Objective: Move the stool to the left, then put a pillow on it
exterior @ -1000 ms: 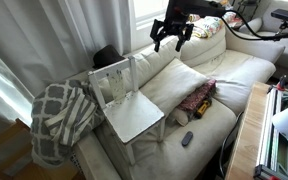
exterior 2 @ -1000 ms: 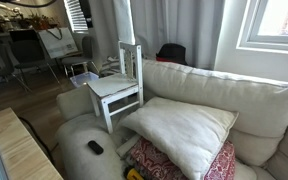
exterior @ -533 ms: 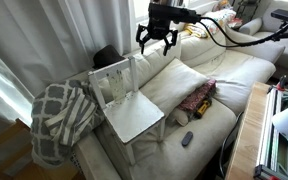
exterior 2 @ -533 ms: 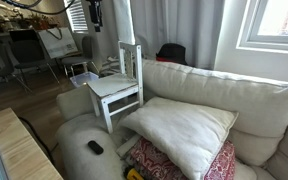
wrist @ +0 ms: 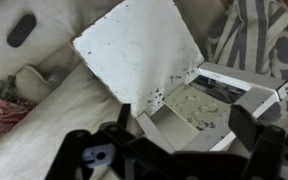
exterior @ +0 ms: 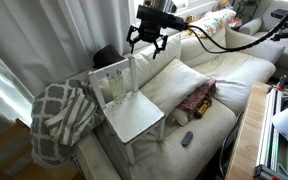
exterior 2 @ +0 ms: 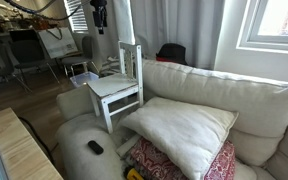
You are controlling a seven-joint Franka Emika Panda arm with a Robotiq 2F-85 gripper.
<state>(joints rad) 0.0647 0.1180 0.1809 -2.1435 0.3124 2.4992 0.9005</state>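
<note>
My gripper is above and short of the stool's upright panel, and next it will move down and outward onto the panel's white top bar (exterior: 111,68).
The white stool (exterior: 132,108) stands tilted on the sofa, its flat speckled top facing up; it also shows in the other exterior view (exterior 2: 117,86) and fills the wrist view (wrist: 139,48). The large cream pillow lies on the seat beside it in both exterior views (exterior: 176,80) (exterior 2: 180,128) and at the left of the wrist view (wrist: 69,108). My gripper (exterior: 147,38) (exterior 2: 99,14) hangs open and empty in the air above the stool's upright panel, touching nothing. In the wrist view its dark fingers (wrist: 184,140) frame the stool's side.
A grey-and-white lattice blanket (exterior: 59,118) (wrist: 259,30) drapes over the sofa arm beside the stool. A small red patterned pillow (exterior: 197,98) (exterior 2: 184,165) lies by the cream one. A dark remote (exterior: 187,139) (exterior 2: 95,147) sits on the seat. Curtains hang behind the sofa.
My gripper has travelled across the sofa back from above the cushions to above the stool's upright panel, staying open. The stool and pillows have not moved.
</note>
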